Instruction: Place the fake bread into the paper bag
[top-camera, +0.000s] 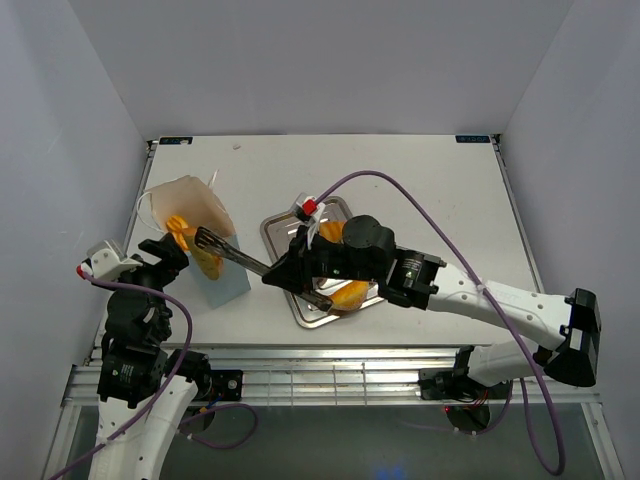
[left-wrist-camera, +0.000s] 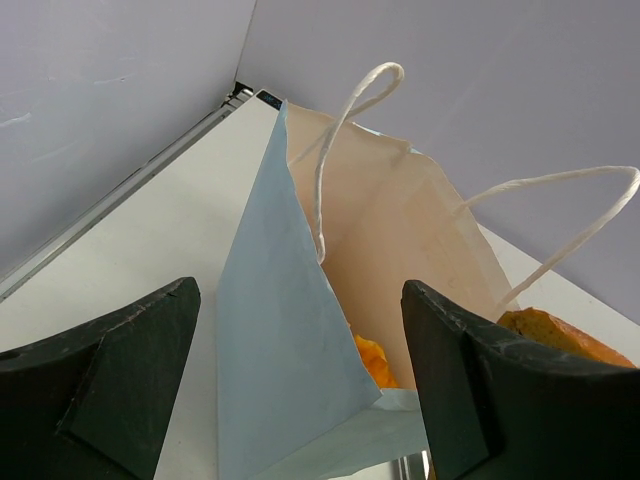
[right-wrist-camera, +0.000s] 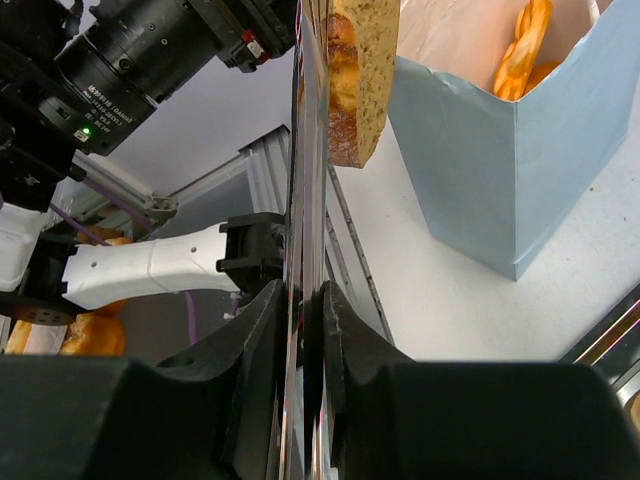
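Next, my right gripper needs to move away from my base toward the paper bag, bringing the tong tips over its opening (top-camera: 190, 213) (right-wrist-camera: 492, 36).
The pale blue paper bag (top-camera: 215, 280) stands tilted at the left of the table with its mouth open. Orange fake bread (top-camera: 180, 230) lies inside it. My right gripper (top-camera: 285, 275) is shut on metal tongs (top-camera: 235, 255). Their tips hold a seeded tan bread piece (right-wrist-camera: 355, 80) at the bag's mouth. In the right wrist view the gripper (right-wrist-camera: 303, 290) clamps the shiny tong blades (right-wrist-camera: 305, 150), with the bag (right-wrist-camera: 500, 150) to the right. My left gripper (top-camera: 170, 250) is open and empty beside the bag's left wall. In its own view the gripper (left-wrist-camera: 300, 288) has the bag (left-wrist-camera: 280, 330) between its fingers.
A silver metal tray (top-camera: 268, 235) sits in the middle of the table under the right arm. It holds a golden pastry (top-camera: 345, 295) and another pastry (top-camera: 330, 232). White string handles (left-wrist-camera: 345, 120) rise from the bag. Grey walls enclose the table.
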